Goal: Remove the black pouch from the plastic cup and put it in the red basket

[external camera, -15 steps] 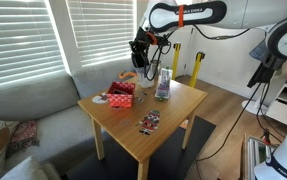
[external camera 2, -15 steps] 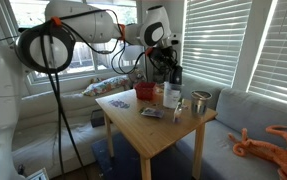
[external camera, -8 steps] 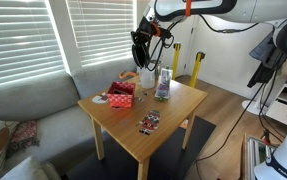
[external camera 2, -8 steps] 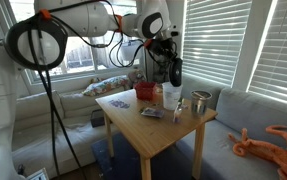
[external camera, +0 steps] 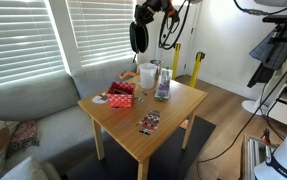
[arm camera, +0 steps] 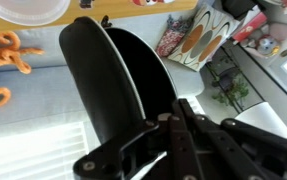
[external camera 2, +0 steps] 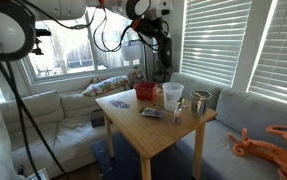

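My gripper moves past the cup to over the red basket (external camera: 121, 90) next. It then lowers the pouch toward the basket's open top, since the pouch hangs high.
My gripper (external camera: 143, 12) is shut on the top of the black pouch (external camera: 140, 38), which hangs free high above the table. The pouch is well clear of the whitish plastic cup (external camera: 147, 76), which stands upright and empty at the table's back edge. The red basket (external camera: 121, 95) sits just beside the cup. In an exterior view the pouch (external camera 2: 163, 55) dangles above the cup (external camera 2: 171, 96) and the basket (external camera 2: 146, 92). In the wrist view the pouch (arm camera: 123, 80) fills the middle, held in the fingers (arm camera: 173, 135), with the cup's rim (arm camera: 23, 10) far below.
A clear glass with blue inside (external camera: 163, 84) stands next to the cup. A grey metal cylinder (external camera 2: 200, 100) is near the table corner. A flat red-and-white disc (external camera: 101, 99) and a snack packet (external camera: 149, 122) lie on the wooden table (external camera: 183, 105). A sofa and window blinds are behind it.
My gripper has risen straight up with the black pouch, from just above the cup to high over the table. The cup stays in place.
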You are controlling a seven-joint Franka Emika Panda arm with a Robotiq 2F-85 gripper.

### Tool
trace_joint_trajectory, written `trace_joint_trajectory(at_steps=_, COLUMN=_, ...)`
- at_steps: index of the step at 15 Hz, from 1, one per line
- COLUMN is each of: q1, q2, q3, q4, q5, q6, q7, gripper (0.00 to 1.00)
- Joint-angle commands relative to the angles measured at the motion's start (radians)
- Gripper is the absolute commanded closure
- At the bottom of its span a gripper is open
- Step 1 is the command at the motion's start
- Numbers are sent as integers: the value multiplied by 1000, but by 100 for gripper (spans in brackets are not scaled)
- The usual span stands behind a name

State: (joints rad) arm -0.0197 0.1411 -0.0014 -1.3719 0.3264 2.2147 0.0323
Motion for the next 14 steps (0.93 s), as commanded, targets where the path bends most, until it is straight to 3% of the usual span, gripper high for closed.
trace_joint_trajectory(at_steps=1, q1=2, q2=-104, q3=42, q4=-128, q5=176, q6=-13, q7=-182, gripper=99)
trace_joint_trajectory(at_steps=4, q1=26, q2=-94, q3=70, q4=-181, q5=269, q6=1, q7=-268, gripper=99)
trace_joint_trajectory(at_steps=6, q1=49, q2=-67, q3=92, q4=-203, q5=268, q6=46, q7=-293, gripper=99)
trace_joint_trajectory(at_steps=14, q1=120, q2=75, q3=132, q4=-257, q5=93, q6=280, q7=-224, gripper=99)
